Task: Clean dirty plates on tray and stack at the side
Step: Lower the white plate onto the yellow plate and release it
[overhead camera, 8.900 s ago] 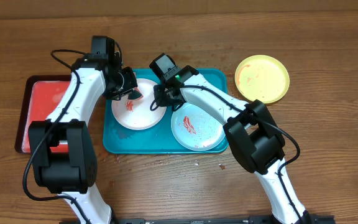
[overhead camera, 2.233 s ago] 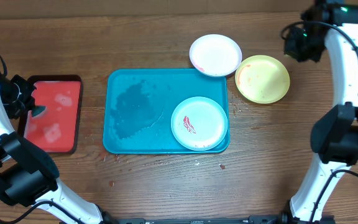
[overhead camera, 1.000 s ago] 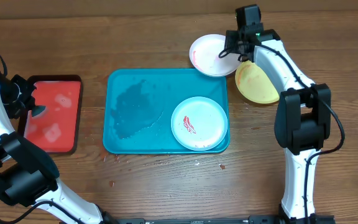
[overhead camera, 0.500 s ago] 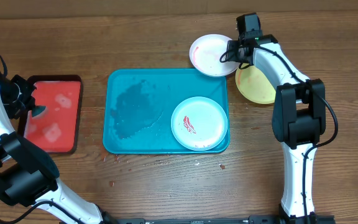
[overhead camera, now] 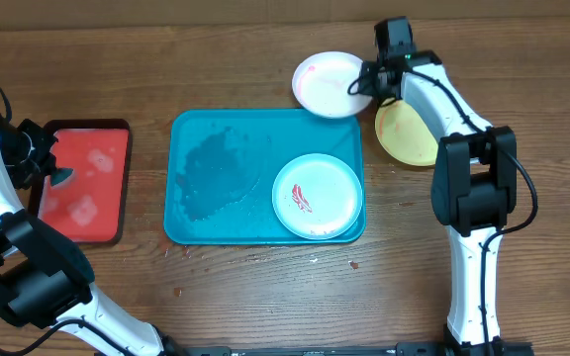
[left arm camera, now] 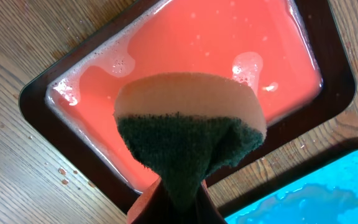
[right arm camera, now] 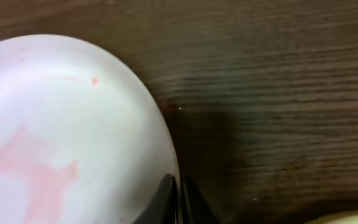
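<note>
My right gripper raises the white plate next, then lowers it onto the yellow-green plate (overhead camera: 408, 133) (right arm camera: 349, 218), because that plate already lies beside the teal tray.
The teal tray (overhead camera: 216, 168) lies mid-table, wet on its left half. The light blue-green plate (overhead camera: 317, 196) with a red smear sits in the tray's right end. The white plate (overhead camera: 327, 84) is off the tray at the back, faint pink smear inside (right arm camera: 48, 155). My right gripper (overhead camera: 368, 83) is shut on the white plate's right rim (right arm camera: 178, 193). The yellow-green plate (overhead camera: 404, 131) lies on the table, partly under my right arm. My left gripper (overhead camera: 47, 170) is shut on a green-and-tan sponge (left arm camera: 188, 130) over the red tray.
The smaller red tray (overhead camera: 85, 181) with a dark rim holds pink soapy water (left arm camera: 222, 50) at the far left. Small droplets and specks dot the wood in front of the teal tray.
Long before, both arms worked on the white plate in the tray; now it lies off the tray. In the last second my right gripper closed on its rim and shifted it slightly left.
</note>
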